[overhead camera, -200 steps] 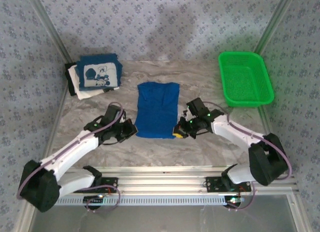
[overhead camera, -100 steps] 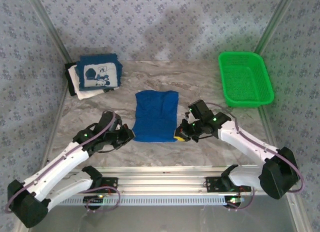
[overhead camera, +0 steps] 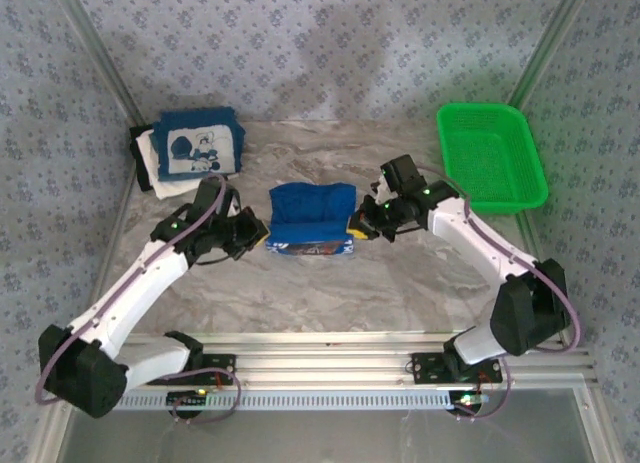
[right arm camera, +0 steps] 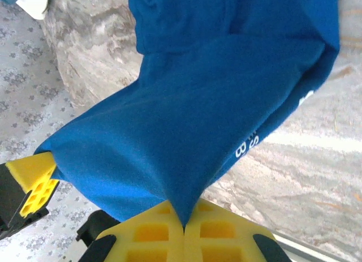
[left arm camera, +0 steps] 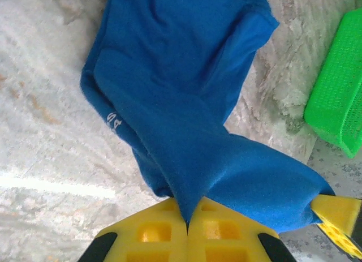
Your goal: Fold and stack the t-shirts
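My left gripper should carry the corner of the hem outward next and lower it at the shirt's far edge [overhead camera: 290, 186], because the folded-back hem covers only the near part of the shirt.
A royal-blue t-shirt [overhead camera: 310, 208] lies mid-table, its near hem lifted and doubled back, with a strip of print [overhead camera: 308, 249] showing under the fold. My left gripper [overhead camera: 262, 233] is shut on the hem's left corner. My right gripper [overhead camera: 355, 226] is shut on the right corner. In the left wrist view the blue cloth [left arm camera: 181, 103] runs into the closed yellow jaws of the left gripper [left arm camera: 188, 223]. The right wrist view shows the blue shirt [right arm camera: 215, 103] pinched in the right gripper [right arm camera: 184, 225]. A folded navy t-shirt [overhead camera: 202, 148] tops white ones [overhead camera: 160, 168] at the back left.
A green mesh basket [overhead camera: 492, 155] stands at the back right, also seen as a green basket [left arm camera: 339, 98] in the left wrist view. Patterned walls close in the marble table [overhead camera: 400, 283] on three sides. Metal rails run along the near edge.
Both grippers have moved away from the near edge toward the back, carrying the blue shirt's near hem up and over. The shirt now looks about half as long.
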`<state>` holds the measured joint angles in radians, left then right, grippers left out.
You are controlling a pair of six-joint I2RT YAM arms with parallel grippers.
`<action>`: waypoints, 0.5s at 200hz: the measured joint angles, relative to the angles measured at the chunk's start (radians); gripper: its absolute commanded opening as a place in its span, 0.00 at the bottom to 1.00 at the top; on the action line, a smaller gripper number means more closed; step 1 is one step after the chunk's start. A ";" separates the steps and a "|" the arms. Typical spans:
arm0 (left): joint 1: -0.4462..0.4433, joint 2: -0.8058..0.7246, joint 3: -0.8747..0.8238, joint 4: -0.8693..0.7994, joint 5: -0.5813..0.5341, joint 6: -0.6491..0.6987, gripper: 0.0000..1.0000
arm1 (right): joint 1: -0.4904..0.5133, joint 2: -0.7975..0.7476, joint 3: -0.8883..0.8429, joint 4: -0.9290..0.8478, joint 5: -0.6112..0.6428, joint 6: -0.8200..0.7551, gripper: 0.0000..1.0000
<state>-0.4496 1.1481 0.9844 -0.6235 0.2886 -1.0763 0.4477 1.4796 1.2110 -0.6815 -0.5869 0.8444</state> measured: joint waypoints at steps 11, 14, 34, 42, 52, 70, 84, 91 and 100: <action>0.013 0.031 0.027 0.006 0.014 0.018 0.00 | -0.014 0.026 0.024 -0.005 -0.005 -0.014 0.00; 0.015 0.036 0.032 0.007 0.015 0.022 0.00 | -0.017 0.031 0.030 -0.005 -0.005 -0.018 0.00; 0.039 0.085 0.064 0.020 0.039 0.048 0.00 | -0.040 0.068 0.061 -0.011 -0.016 -0.039 0.00; 0.047 0.100 0.072 0.026 0.047 0.056 0.00 | -0.049 0.085 0.076 -0.013 -0.021 -0.047 0.00; 0.057 0.117 0.080 0.028 0.060 0.065 0.00 | -0.061 0.107 0.096 -0.019 -0.029 -0.056 0.00; 0.072 0.150 0.100 0.030 0.079 0.083 0.00 | -0.079 0.142 0.130 -0.027 -0.039 -0.074 0.00; 0.085 0.175 0.117 0.039 0.094 0.098 0.00 | -0.091 0.166 0.153 -0.031 -0.048 -0.084 0.00; 0.091 0.186 0.124 0.044 0.099 0.103 0.00 | -0.097 0.176 0.162 -0.032 -0.051 -0.088 0.00; 0.100 0.200 0.133 0.048 0.108 0.110 0.00 | -0.104 0.189 0.174 -0.035 -0.058 -0.095 0.00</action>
<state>-0.3500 1.3476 1.1172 -0.5755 0.3965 -0.9665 0.3439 1.6684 1.3846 -0.7170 -0.6445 0.7498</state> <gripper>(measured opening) 0.044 0.064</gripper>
